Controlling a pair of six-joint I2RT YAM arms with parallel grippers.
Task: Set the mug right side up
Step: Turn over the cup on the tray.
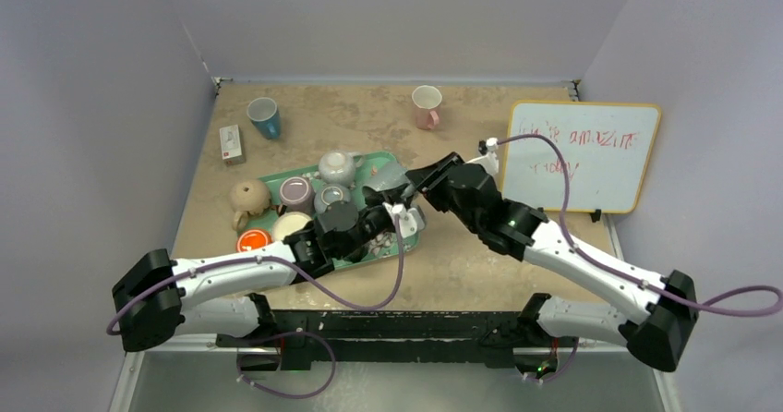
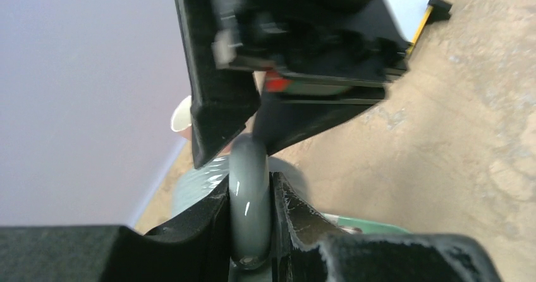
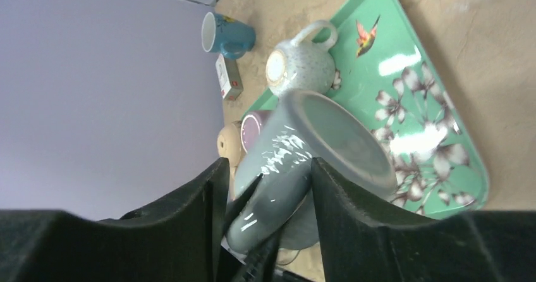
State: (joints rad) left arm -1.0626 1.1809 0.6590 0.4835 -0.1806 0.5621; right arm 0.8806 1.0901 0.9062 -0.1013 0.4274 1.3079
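Observation:
I will next carry the grey mug (image 1: 388,182) in my left gripper outward and down, and I will release it on the bare tabletop (image 1: 321,120) beside the blue mug.
The grey glazed mug (image 1: 388,182) hangs tilted above the right end of the green tray (image 1: 412,242). My left gripper (image 2: 251,190) is shut on the mug's handle (image 2: 249,187), with both fingers pressed against the loop. In the right wrist view the mug body (image 3: 297,146) shows one flat round end, and its handle (image 3: 278,200) lies between my right gripper's (image 3: 265,181) fingers. The right gripper is open, with a gap on its left side. It meets the mug from the right (image 1: 417,183), nose to nose with the left gripper (image 1: 399,211).
The tray carries an upside-down white speckled mug (image 1: 338,165), a purple cup (image 1: 296,191) and a dark cup (image 1: 334,211). A brown pot (image 1: 249,196) and an orange cup (image 1: 252,240) stand beside it. A blue mug (image 1: 264,116), a pink mug (image 1: 426,106), a small box (image 1: 231,143) and a whiteboard (image 1: 582,153) are around.

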